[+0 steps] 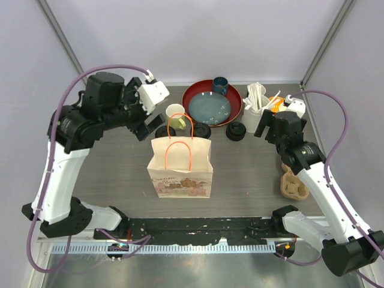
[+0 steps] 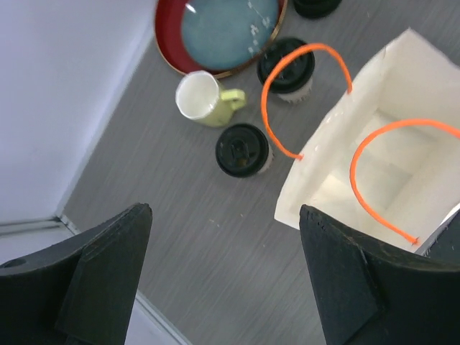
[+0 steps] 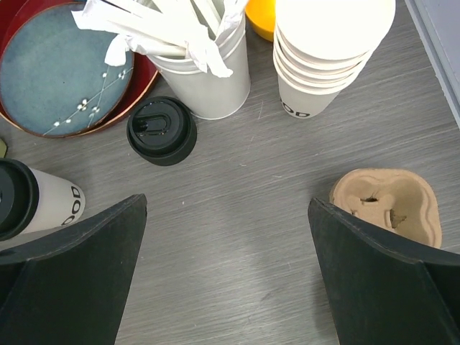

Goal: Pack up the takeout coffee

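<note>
My left gripper moves down and across to the bag's rim corner nearest the mug next, since that corner lies below, to the gripper's right in the top view.
Two takeout coffee cups with black lids stand behind the paper bag [image 2: 402, 165]: one [image 2: 287, 70] by the red tray, the other [image 2: 243, 149] below the yellow mug [image 2: 205, 99]. The top view shows the bag [image 1: 180, 168] mid-table with orange handles and two lidded cups [image 1: 199, 130] behind it. The right wrist view shows a lidded cup [image 3: 50, 205] at its left edge. My left gripper [image 2: 224, 215] hovers open over bare table left of the bag [image 1: 150, 123]. My right gripper [image 3: 227, 205] is open and empty above the table [image 1: 264, 126].
A brown pulp cup carrier [image 3: 388, 205] lies by the right arm [image 1: 294, 185]. A stack of empty paper cups [image 3: 330, 50], a white pot of stirrers [image 3: 205, 79] and loose black lids [image 3: 161, 130] stand at the back right. The red tray [image 1: 192, 96] holds a blue plate [image 1: 210, 107] and a dark blue cup [image 1: 219, 85].
</note>
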You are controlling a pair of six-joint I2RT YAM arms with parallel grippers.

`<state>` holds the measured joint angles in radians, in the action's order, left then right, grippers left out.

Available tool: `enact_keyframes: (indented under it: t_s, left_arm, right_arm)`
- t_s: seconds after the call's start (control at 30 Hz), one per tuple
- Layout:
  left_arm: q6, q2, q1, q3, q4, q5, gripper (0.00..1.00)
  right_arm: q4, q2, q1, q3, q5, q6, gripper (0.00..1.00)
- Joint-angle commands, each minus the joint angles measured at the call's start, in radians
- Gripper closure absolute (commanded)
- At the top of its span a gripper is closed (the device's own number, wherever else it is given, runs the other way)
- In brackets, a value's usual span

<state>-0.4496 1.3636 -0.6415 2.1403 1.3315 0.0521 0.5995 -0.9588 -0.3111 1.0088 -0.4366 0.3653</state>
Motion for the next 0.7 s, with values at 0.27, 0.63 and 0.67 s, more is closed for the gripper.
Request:
enact_keyframes:
  t_s: [0.27,0.63,0.67]
  left_arm:
    - [-0.313,0.054,0.19,-0.287,0.123,0.423,0.02]
    - [-0.304,0.158,0.19,-0.367,0.178,0.482,0.28]
    - [-0.29,0.154,0.192,-0.378,0.16,0.479,0.3]
  right_arm:
    - [-0.033,-0.043,0.004,-0.019,0.016,-0.017,0.0]
    - [-0.01,0.009,0.027,-0.048,-0.094,0.046,0.01]
    - [-0.006,0.028,0.036,-0.055,-0.1,0.058,0.04]
